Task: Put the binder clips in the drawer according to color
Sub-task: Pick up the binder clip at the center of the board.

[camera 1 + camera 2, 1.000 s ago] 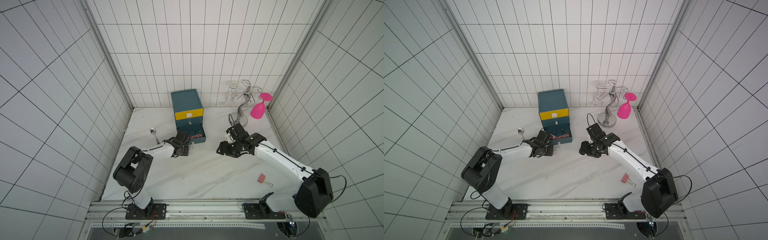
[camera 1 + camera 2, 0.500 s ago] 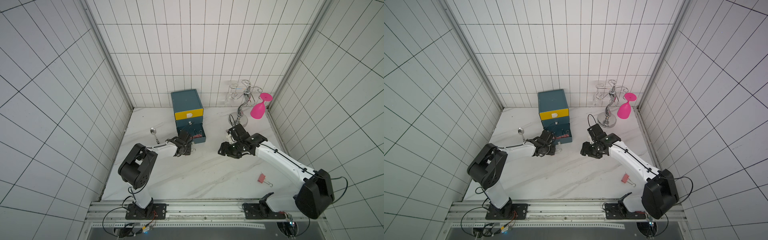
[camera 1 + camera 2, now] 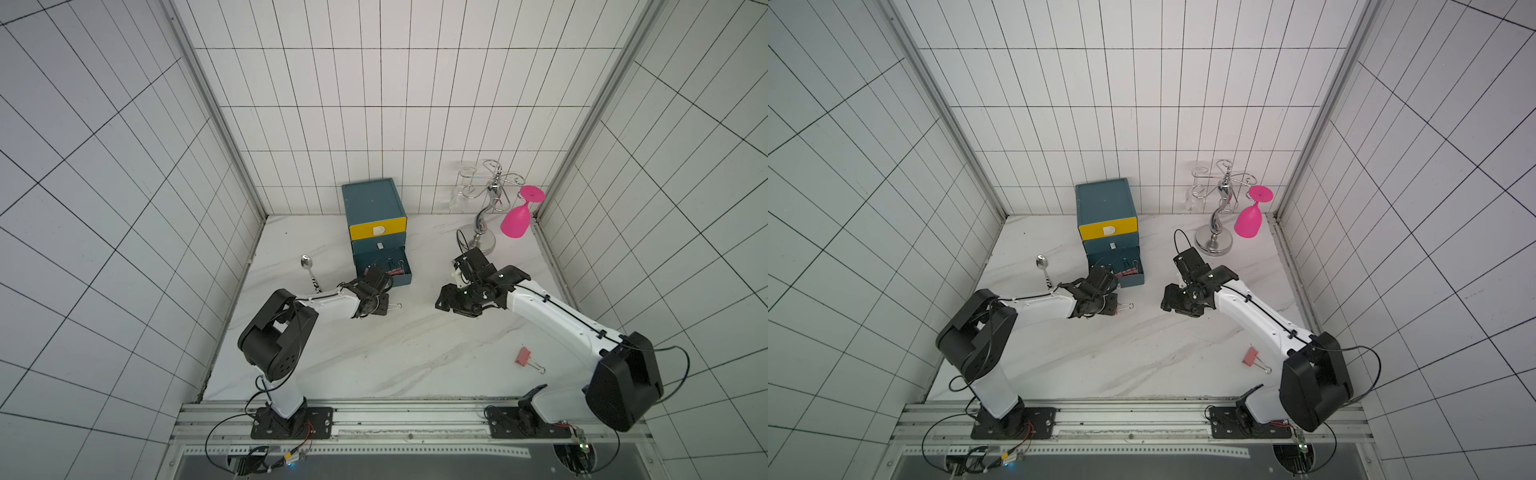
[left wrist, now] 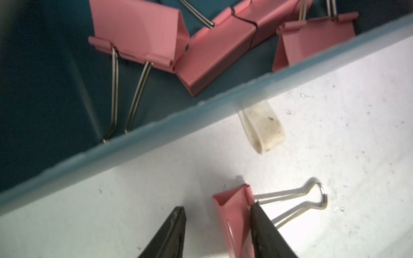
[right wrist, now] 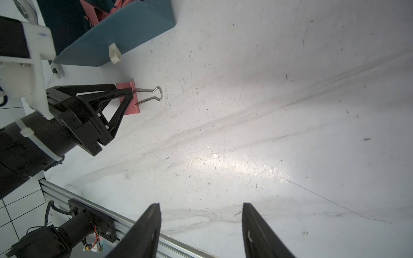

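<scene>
I need to move my open left gripper toward the wire handles next and close it across the clip's body (image 4: 235,219). The clip's body is inside my left gripper, off-center against the handle-side finger.
A salmon-pink binder clip (image 4: 234,219) lies on the table just in front of the open bottom drawer (image 3: 401,279), its wire handles (image 3: 397,306) pointing right. My left gripper (image 4: 218,205) stands open around it; one finger touches the clip's body and the other is apart from it. The clip (image 5: 131,107) and left gripper (image 5: 124,87) also show in the right wrist view. Several pink binder clips (image 4: 143,29) lie inside the drawer. Another pink binder clip (image 3: 523,356) lies at the front right. My right gripper (image 5: 201,204) hovers open and empty over mid-table.
The teal drawer unit has a shut yellow top drawer (image 3: 378,228). A spoon (image 3: 308,270) lies left of it. A metal glass rack (image 3: 488,208) with a pink goblet (image 3: 517,220) stands at the back right. A white pull tab (image 4: 263,129) hangs from the open drawer's front.
My left gripper has shifted a little toward the front right, away from the drawer front, and its elbow has swung in. The right arm has barely moved.
</scene>
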Robot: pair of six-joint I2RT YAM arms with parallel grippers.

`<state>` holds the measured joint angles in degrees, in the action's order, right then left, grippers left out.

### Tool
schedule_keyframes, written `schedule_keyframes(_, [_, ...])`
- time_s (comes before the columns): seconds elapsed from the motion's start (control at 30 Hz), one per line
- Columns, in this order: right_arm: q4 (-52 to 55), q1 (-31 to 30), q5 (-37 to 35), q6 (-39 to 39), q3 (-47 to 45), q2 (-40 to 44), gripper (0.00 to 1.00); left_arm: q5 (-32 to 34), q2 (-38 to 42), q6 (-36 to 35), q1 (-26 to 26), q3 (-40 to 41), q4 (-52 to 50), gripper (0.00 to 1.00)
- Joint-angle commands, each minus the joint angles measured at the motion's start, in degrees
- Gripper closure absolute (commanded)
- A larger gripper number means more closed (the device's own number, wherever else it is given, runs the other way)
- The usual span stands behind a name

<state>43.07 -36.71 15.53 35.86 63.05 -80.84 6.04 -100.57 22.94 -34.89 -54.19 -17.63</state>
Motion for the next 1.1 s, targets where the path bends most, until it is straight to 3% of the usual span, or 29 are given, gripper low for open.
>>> schedule_keyframes(0.0, [-0.3, 0.6, -0.4, 0.3, 0.7, 0.0, 0.4, 0.9, -0.4, 1.2, 0.0, 0.9, -4.3, 0.49])
schedule_keyframes(0.5, [-0.8, 1.6, 0.2, 0.4, -2.0, 1.7, 0.4, 1.3, 5.2, 5.2, -2.7, -0.6, -6.4, 0.5])
schedule_keyframes(1.07, [-0.8, 4.3, 2.1, -1.2, -4.6, 5.1, 0.4, 5.1, -3.6, 9.0, -4.9, -7.1, -12.5, 0.54])
